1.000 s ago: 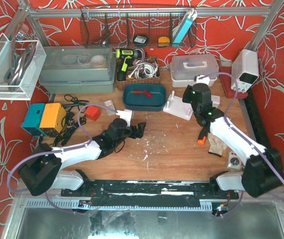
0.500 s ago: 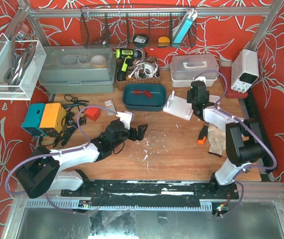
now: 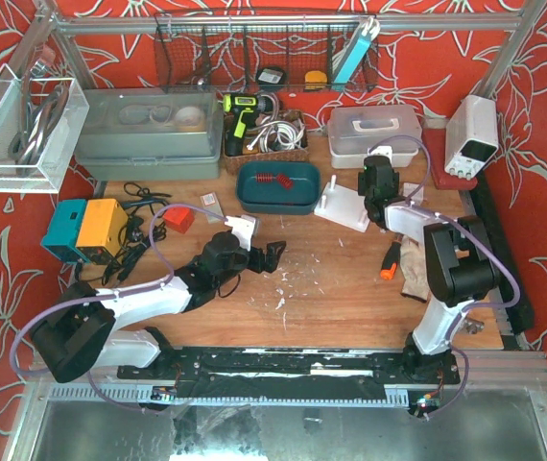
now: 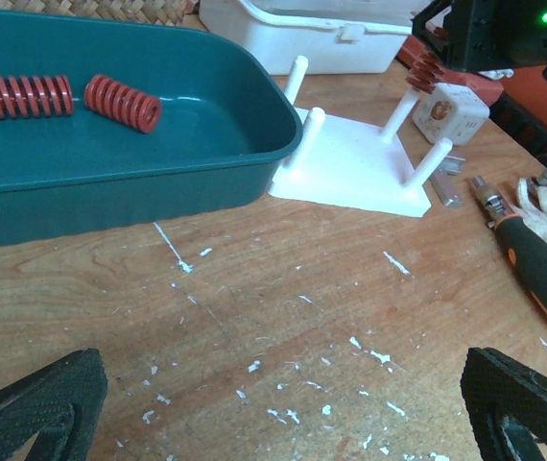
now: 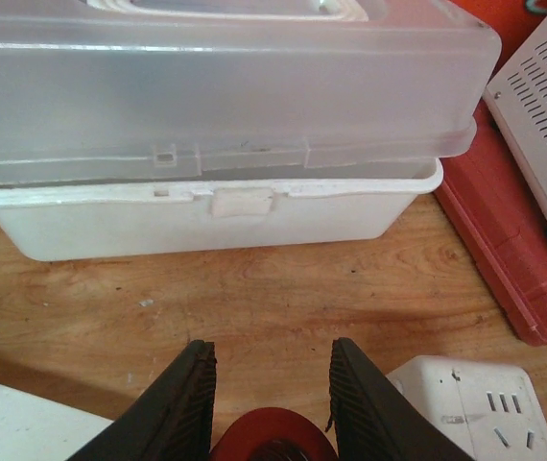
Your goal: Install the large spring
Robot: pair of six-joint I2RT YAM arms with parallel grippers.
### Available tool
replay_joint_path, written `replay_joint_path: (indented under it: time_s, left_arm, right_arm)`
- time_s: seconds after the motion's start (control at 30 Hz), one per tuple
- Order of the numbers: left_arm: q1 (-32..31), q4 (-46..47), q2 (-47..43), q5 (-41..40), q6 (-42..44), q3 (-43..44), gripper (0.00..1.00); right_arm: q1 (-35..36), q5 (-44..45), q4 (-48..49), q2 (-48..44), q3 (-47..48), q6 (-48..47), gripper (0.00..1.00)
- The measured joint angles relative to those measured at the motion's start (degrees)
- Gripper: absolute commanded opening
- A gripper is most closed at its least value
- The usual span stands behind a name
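Observation:
The large red spring goes down along the peg beside the socket cube next and my right gripper releases it, since bare peg still shows below the spring's coils.
A white peg base [image 3: 343, 211] with several upright pegs stands right of the teal tray [image 3: 245, 197]. My right gripper [image 3: 376, 178] is over its far right corner, its jaws closed against the sides of a red large spring [image 5: 273, 444]. In the left wrist view that spring [image 4: 423, 72] sits at the top of the far right peg of the base [image 4: 350, 168]. Two more red springs [image 4: 29, 96] [image 4: 123, 103] lie in the tray [image 4: 158, 182]. My left gripper [image 3: 266, 254] is open and empty above the wood, its jaws [image 4: 278, 413] wide apart.
An orange-and-black screwdriver [image 3: 389, 261] and a glove [image 3: 416, 269] lie right of the base. A white lidded box [image 5: 216, 115] stands just behind my right gripper, with a white socket cube [image 5: 456, 403] beside it. A power supply [image 3: 472, 134] stands on a red mat at the back right.
My right arm has folded more, its gripper still at the far corner of the peg base. My left gripper has edged slightly to the right.

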Motion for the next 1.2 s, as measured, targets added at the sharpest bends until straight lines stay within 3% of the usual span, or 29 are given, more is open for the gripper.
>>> replay_joint_path:
  time_s: [0.3,0.37,0.43,1.03,1.2]
  left_arm:
    - [0.0,0.31,-0.31,0.72,0.0,0.0,1.0]
    - [0.0,0.31,-0.37,0.76,0.0,0.0,1.0]
    - [0.0,0.28,-0.63,0.79,-0.02,0.0,1.0]
    - [0.0,0.33,-3.52,0.72,-0.04,-1.29,1.0]
    - [0.0,0.35,-3.65,0.7,-0.04,-1.51,1.0]
  right_arm:
    - [-0.48,0.85,-0.07,2.71,1.81,-1.68,0.0]
    - [-0.48,1.05,-0.94,2.71,2.45,-1.07,0.11]
    - [-0.48,1.66,-2.45,2.71,3.06,-0.24,0.14]
    - [-0.44,3.45,-14.93,5.2,10.16,2.97,0.12]
    - [-0.2,3.28,-18.08,6.6,12.2,3.37,0.21]
